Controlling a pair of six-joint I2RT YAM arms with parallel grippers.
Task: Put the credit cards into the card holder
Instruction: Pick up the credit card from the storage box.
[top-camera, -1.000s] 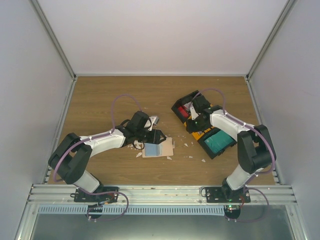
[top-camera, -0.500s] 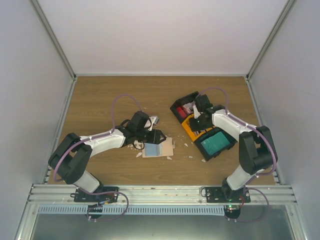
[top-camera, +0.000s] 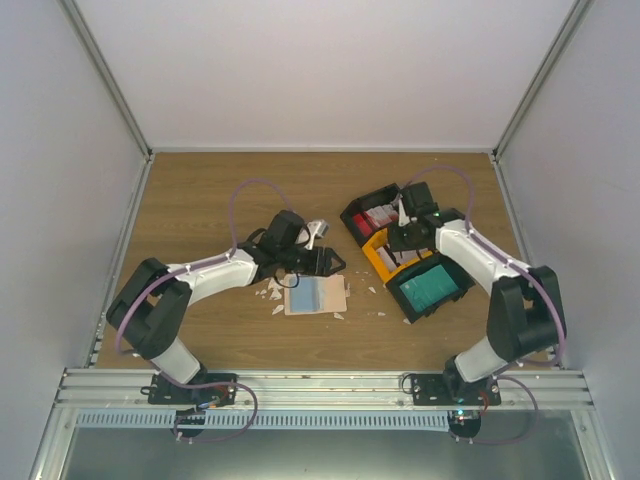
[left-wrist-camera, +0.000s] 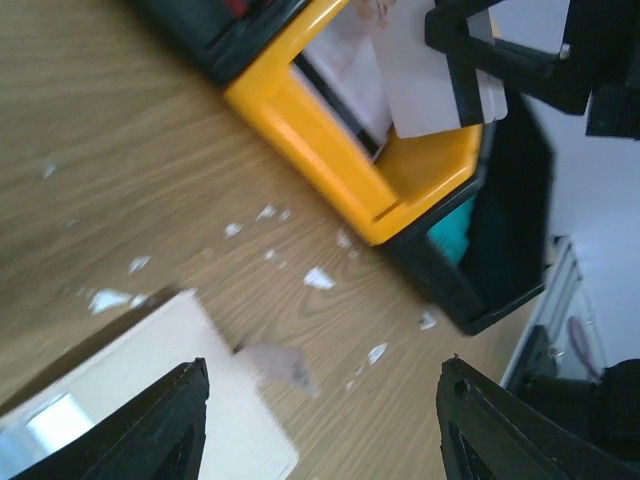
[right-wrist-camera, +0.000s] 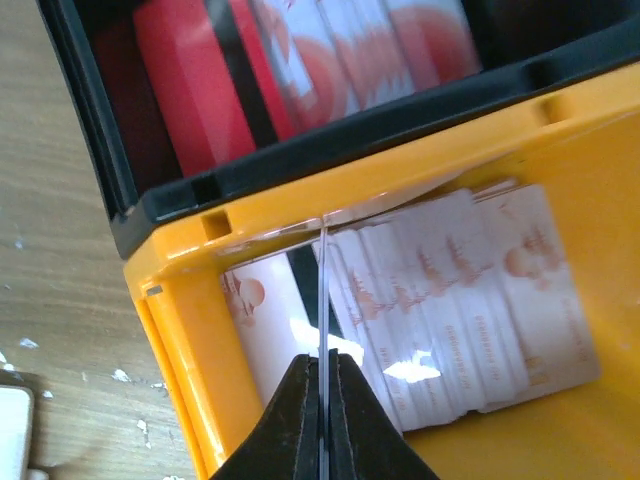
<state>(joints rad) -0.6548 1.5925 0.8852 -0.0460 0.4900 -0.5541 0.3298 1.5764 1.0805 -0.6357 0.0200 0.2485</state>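
Observation:
I need to move my left gripper outward toward the yellow bin and onto the white card's loose end (left-wrist-camera: 407, 80), because my right gripper holds the card's striped end.
The card holder (top-camera: 318, 296) lies flat on the wood, beige with a pale blue panel; its beige corner (left-wrist-camera: 130, 400) and snap tab show in the left wrist view. My left gripper (top-camera: 326, 262) hovers just beyond its far edge, open and empty (left-wrist-camera: 320, 425). My right gripper (top-camera: 407, 220) is shut on a white credit card (right-wrist-camera: 324, 290), seen edge-on and held upright over the yellow bin (right-wrist-camera: 180, 330). That card (left-wrist-camera: 430, 85) also shows in the left wrist view. More white cards (right-wrist-camera: 470, 300) lie in the yellow bin, with red ones (right-wrist-camera: 195, 90) and teal ones (top-camera: 432, 285) in the black bins.
Three bins stand in a slanted row at the right: black with red cards (top-camera: 372, 213), yellow (top-camera: 382, 257), black with teal cards (top-camera: 415, 300). White crumbly scraps (top-camera: 272, 292) lie scattered around the card holder and between it and the bins.
My right gripper shut on a white card in the yellow bin and raised it upright. My left gripper drew off the card holder, toward the right and back, opening slightly.

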